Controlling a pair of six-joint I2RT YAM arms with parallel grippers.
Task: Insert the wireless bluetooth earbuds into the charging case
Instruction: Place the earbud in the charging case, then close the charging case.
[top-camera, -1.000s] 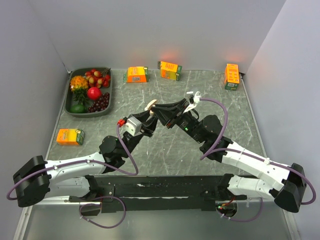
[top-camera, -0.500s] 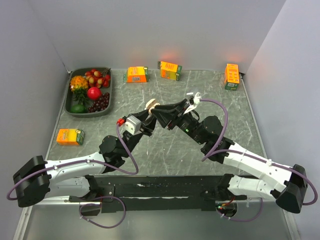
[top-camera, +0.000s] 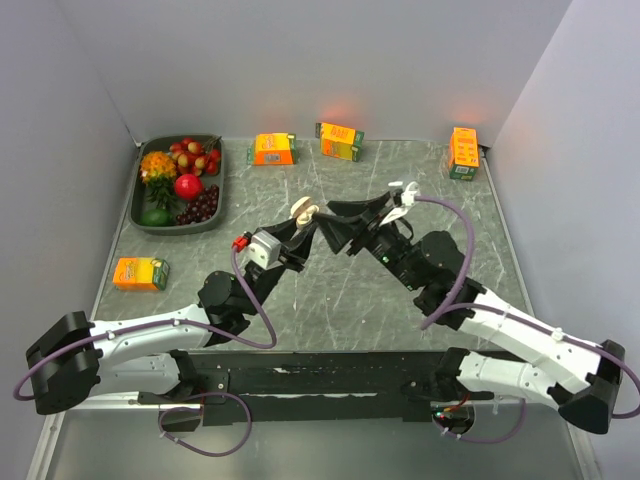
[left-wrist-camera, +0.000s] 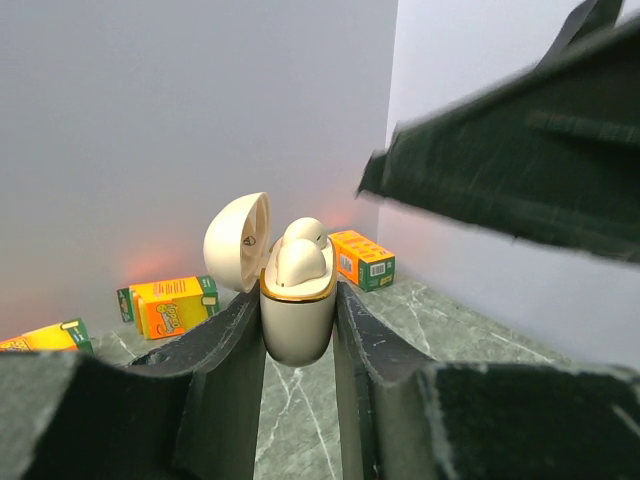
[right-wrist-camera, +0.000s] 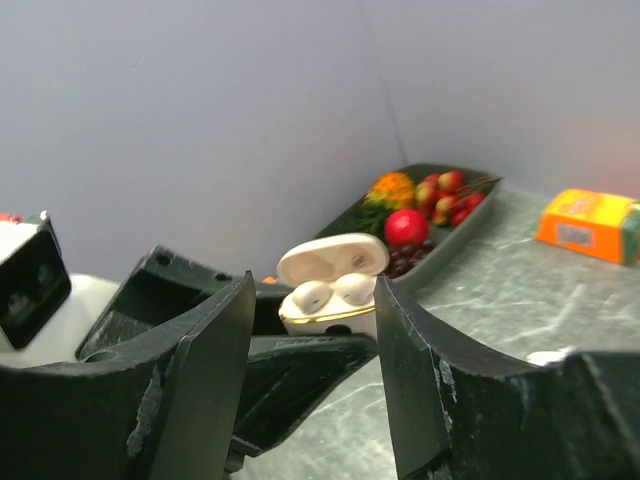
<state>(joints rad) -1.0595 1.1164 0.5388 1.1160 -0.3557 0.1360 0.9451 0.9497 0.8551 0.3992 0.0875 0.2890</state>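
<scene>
Once the right gripper has pushed the lid shut, the left gripper will tilt its fingers downward, lower the case (top-camera: 304, 211) to the bare marble tabletop below and release it, since both earbuds are already seated.
My left gripper (top-camera: 305, 222) is shut on the cream charging case (top-camera: 304, 211) and holds it upright above the table's middle. In the left wrist view the case (left-wrist-camera: 297, 315) sits between my fingers (left-wrist-camera: 225, 350), its lid (left-wrist-camera: 237, 240) hinged open. Two white earbuds (left-wrist-camera: 300, 262) sit in its wells. The right wrist view shows the case (right-wrist-camera: 335, 318) with both earbuds (right-wrist-camera: 312, 296) (right-wrist-camera: 354, 288) under the raised lid (right-wrist-camera: 333, 258). My right gripper (top-camera: 340, 225) is open and empty, just right of the case and apart from it.
A dark tray (top-camera: 150, 227) of fruit stands at the back left. Orange cartons lie at the back (top-camera: 272, 149) (top-camera: 340, 140), at the back right (top-camera: 463, 152) and at the left (top-camera: 140, 272). Grey walls enclose the marble table on three sides.
My right gripper has drawn back to the right, away from the case, with its arm shifting right. My left gripper and the case have stayed in place.
</scene>
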